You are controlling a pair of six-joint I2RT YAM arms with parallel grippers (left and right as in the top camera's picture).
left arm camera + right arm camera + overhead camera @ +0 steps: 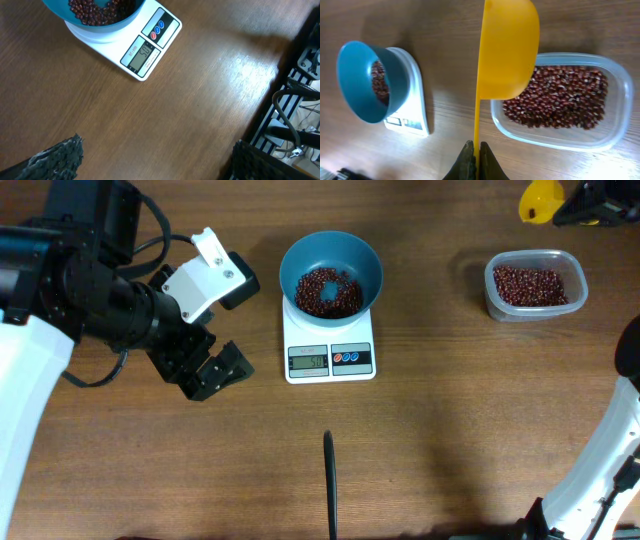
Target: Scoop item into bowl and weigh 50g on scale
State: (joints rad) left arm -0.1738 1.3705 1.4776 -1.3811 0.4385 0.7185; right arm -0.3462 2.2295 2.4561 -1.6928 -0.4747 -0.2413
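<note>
Next, my right gripper moves back past the clear tub and down to the bare tabletop nearer me [527, 408] and releases the scoop, as the scale shows the target weight.
The blue bowl [331, 255] stands on the white scale [330, 358] and holds a heap of reddish-brown beans [328, 290]. The bowl also shows in the right wrist view [362, 82] and the scale in the left wrist view [145, 52], its display lit. My left gripper [215, 370] is open and empty, left of the scale; its fingertips frame bare table in the left wrist view [155, 157]. My right gripper [476, 155] is shut on the handle of a yellow scoop [507, 47], held above the clear tub [615, 135]. In the overhead view the scoop [541, 202] is at the top right.
The clear tub of beans [535, 284] sits right of the scale. A thin dark upright bar [329, 485] stands at the front middle. A dark rack with cables [295, 105] lies past the table edge in the left wrist view.
</note>
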